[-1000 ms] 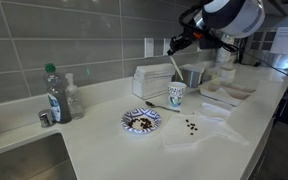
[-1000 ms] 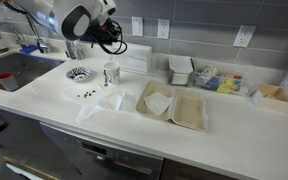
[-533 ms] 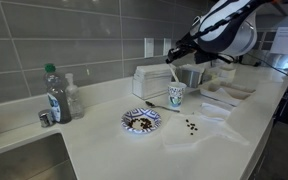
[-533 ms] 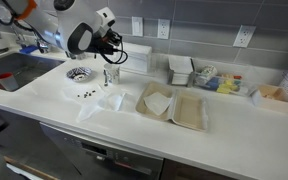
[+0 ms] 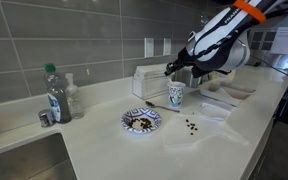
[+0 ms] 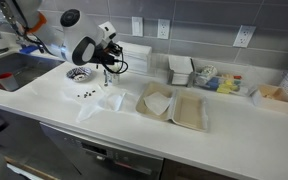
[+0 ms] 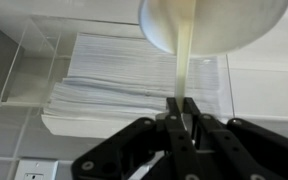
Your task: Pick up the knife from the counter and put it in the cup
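The knife's tip already reaches inside the cup, so the robot should keep its gripper nearly still over the cup's round opening (image 7: 219, 22), which is just below the gripper, and let go of the knife (image 7: 184, 62).
My gripper (image 7: 181, 108) is shut on a cream plastic knife (image 7: 184, 62) and holds it blade down. In the wrist view the knife's tip reaches into the round mouth of the cup (image 7: 212, 25) right below. In an exterior view the gripper (image 5: 174, 69) hangs just above the small white patterned cup (image 5: 176, 96), which stands on the cream counter (image 5: 134, 150). In an exterior view the gripper (image 6: 108, 62) and arm cover part of the cup (image 6: 111, 74).
A clear box of white napkins (image 7: 124, 80) stands behind the cup. A patterned plate with dark bits (image 5: 141, 119), a green-capped bottle (image 5: 52, 95) and a sink (image 5: 14, 160) lie along the counter. Open takeaway trays (image 6: 171, 105) and condiment bins (image 6: 209, 78) sit further along.
My gripper has come down with the knife toward the cup. The knife's tip now sits at the cup's mouth. The cup has not moved.
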Motion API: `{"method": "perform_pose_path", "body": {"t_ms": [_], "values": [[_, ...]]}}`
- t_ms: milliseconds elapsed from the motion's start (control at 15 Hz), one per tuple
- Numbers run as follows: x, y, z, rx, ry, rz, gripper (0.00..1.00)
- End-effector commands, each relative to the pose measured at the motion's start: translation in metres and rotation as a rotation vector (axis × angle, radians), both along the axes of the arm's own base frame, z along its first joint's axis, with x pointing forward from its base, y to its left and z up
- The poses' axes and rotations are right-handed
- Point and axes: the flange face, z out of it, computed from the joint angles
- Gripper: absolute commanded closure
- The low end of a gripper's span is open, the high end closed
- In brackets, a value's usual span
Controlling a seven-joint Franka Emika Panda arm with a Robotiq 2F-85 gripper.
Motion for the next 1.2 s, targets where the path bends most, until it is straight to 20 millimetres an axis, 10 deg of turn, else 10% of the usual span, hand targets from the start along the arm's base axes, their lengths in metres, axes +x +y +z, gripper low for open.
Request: {"method": "perform_pose_path", "body": {"t_ms": [0, 133, 200, 800, 1133], "values": [[-0.002, 0.003, -0.017, -0.01, 0.025, 0.009, 0.97], [-0.003, 0.004, -0.02, -0.01, 0.043, 0.013, 0.97], [-0.004, 0.003, -0.021, -0.011, 0.045, 0.013, 0.64], [-0.024, -0.001, 0.003, -0.016, 0.04, 0.018, 0.04], [-0.064, -0.061, -0.004, -0.054, 0.157, -0.006, 0.0]]}}
